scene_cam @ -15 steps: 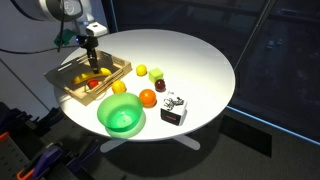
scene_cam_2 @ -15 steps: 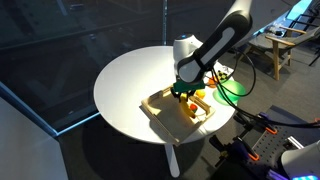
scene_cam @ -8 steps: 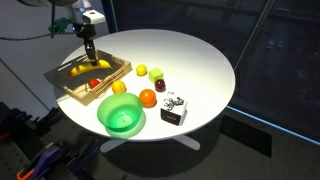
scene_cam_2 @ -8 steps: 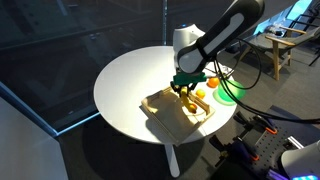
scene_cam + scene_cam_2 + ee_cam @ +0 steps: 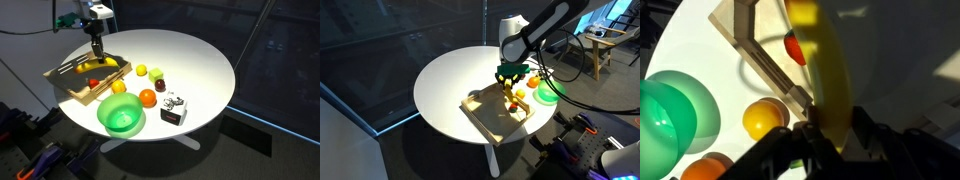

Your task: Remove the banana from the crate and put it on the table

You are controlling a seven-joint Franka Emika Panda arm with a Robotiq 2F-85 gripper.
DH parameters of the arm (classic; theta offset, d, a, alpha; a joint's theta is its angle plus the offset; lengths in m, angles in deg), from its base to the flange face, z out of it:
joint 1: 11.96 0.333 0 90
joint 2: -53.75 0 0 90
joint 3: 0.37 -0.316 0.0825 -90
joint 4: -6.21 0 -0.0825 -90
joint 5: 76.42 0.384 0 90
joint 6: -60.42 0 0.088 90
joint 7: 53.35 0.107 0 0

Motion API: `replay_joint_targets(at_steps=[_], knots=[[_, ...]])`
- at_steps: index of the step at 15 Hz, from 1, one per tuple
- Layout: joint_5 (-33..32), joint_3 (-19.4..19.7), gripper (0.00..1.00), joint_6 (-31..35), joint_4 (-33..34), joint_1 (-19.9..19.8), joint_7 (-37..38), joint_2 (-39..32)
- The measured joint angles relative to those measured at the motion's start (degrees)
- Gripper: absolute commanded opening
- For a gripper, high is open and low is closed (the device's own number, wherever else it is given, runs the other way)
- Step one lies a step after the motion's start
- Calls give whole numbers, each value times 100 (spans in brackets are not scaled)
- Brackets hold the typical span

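My gripper moves past the crate's rim (image 5: 765, 65) toward the orange and down next, to release the banana beside the fruits.
My gripper (image 5: 97, 47) is shut on the yellow banana (image 5: 98, 65) and holds it near its middle over the light-wood crate (image 5: 70, 90). In the wrist view the banana (image 5: 825, 55) runs up from between the jaws (image 5: 838, 118), and the crate's rim (image 5: 765, 65) lies beside it. In an exterior view the gripper (image 5: 510, 72) hangs above the crate (image 5: 485, 110), with the banana (image 5: 508, 86) just under it. The crate lies flat on the white round table (image 5: 190, 50). A red fruit (image 5: 95, 84) lies in the crate.
A green bowl (image 5: 121, 118) stands at the table's edge beside the crate. A yellow ball (image 5: 119, 87), an orange (image 5: 148, 97), a small yellow-green cube (image 5: 141, 71), a dark fruit (image 5: 160, 87) and a small box (image 5: 174, 110) sit near the middle. The far half of the table (image 5: 445, 70) is bare.
The gripper has risen out of the crate with the banana in its jaws. The crate has stayed in place, flat on the table.
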Motion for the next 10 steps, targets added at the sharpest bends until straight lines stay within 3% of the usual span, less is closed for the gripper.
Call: replay_joint_targets(at_steps=[10], knots=[[302,140,15,-209,264,-508,2,-50]])
